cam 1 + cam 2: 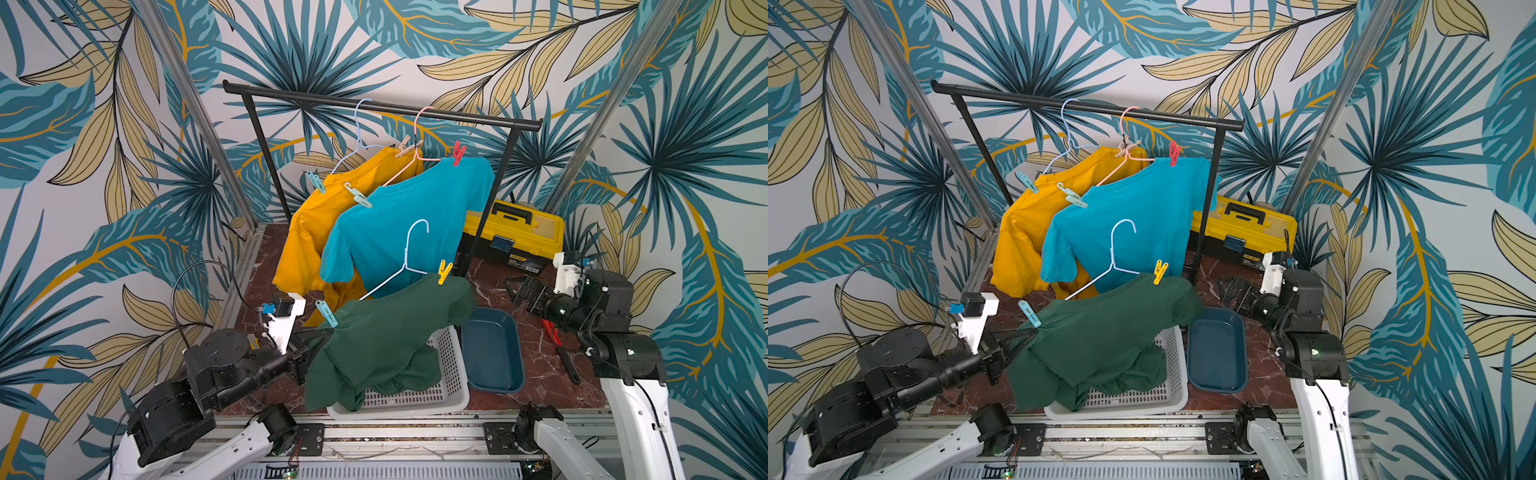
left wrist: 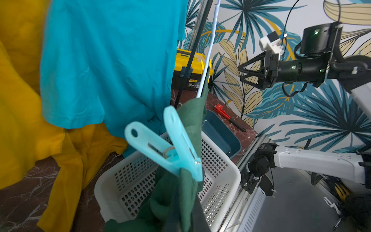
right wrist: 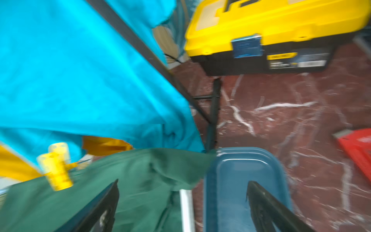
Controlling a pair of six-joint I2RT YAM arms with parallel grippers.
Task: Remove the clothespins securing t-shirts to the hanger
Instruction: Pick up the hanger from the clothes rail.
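Observation:
My left gripper carries the green cloth down and in toward the white perforated basket (image 2: 135, 191) next and frees it there, because the basket stands beneath the shirt.
Three t-shirts show in both top views: golden yellow (image 1: 305, 241) and turquoise (image 1: 409, 216) on hangers on the black rail (image 1: 291, 96), and dark green (image 1: 386, 336) on a pale blue hanger (image 1: 409, 257) whose hook is off the rail. Clothespins: teal (image 1: 316, 183) and tan (image 1: 409, 147) on the yellow shirt, mint (image 1: 358, 195) and red (image 1: 458, 153) on the turquoise, yellow (image 1: 444, 272) and teal (image 1: 327, 312) on the green. My left gripper (image 2: 184, 219) is shut on the green cloth just below the teal clothespin (image 2: 170, 142). My right gripper (image 3: 182, 184) is open, right of the yellow clothespin (image 3: 57, 170).
A white perforated basket (image 1: 451, 374) stands under the green shirt, with a dark blue tray (image 1: 492, 357) beside it. A yellow toolbox (image 1: 515, 232) sits at the back right. A red tool (image 1: 555, 334) with a black handle lies on the marble top near the right arm.

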